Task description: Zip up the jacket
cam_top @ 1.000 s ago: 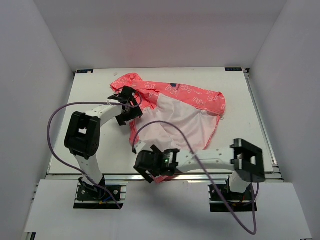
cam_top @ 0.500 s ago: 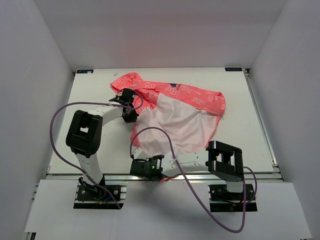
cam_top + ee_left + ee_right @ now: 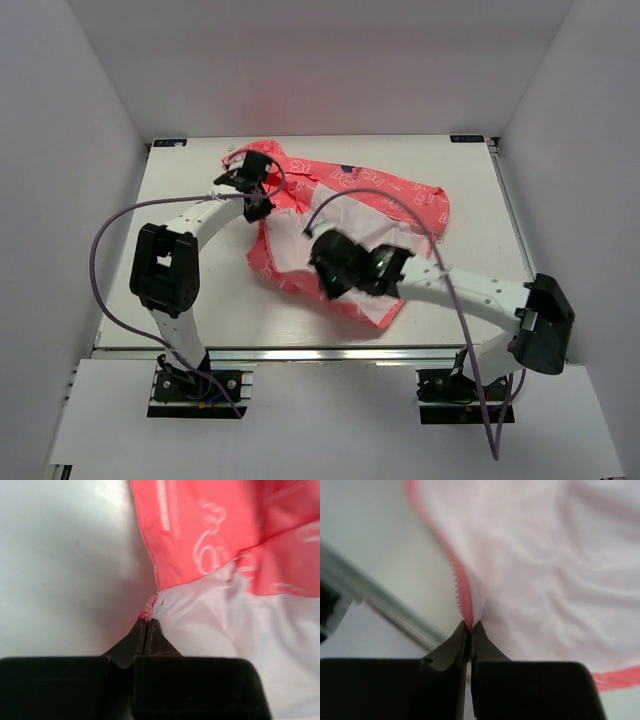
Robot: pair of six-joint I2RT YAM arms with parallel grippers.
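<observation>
Next, my right gripper carries the jacket's front edge outward over the lining and releases it beside the jacket's far pink panel (image 3: 420,223), since that lies outward.
The jacket (image 3: 400,195) lies open in the middle of the table, coral-pink with white print outside, pale lining (image 3: 350,215) showing. My left gripper (image 3: 258,195) is at its upper left corner. In the left wrist view this gripper (image 3: 148,620) is shut on the jacket's edge where pink fabric (image 3: 200,540) meets the white lining. My right gripper (image 3: 322,262) hangs over the jacket's lower middle. In the right wrist view it (image 3: 470,625) is shut on the front edge, just below the pink zipper teeth (image 3: 456,575), with lining (image 3: 545,580) spreading beyond.
The white table (image 3: 190,180) is boxed in by white walls on three sides. A metal rail (image 3: 320,352) runs along its near edge, also in the right wrist view as a grey rail (image 3: 350,580). Purple cables (image 3: 110,230) loop off both arms.
Both grippers went from open to shut on the jacket's edge. The right arm carried the lower front edge from the near rail up over the jacket's middle. The left gripper drew back toward the far left.
</observation>
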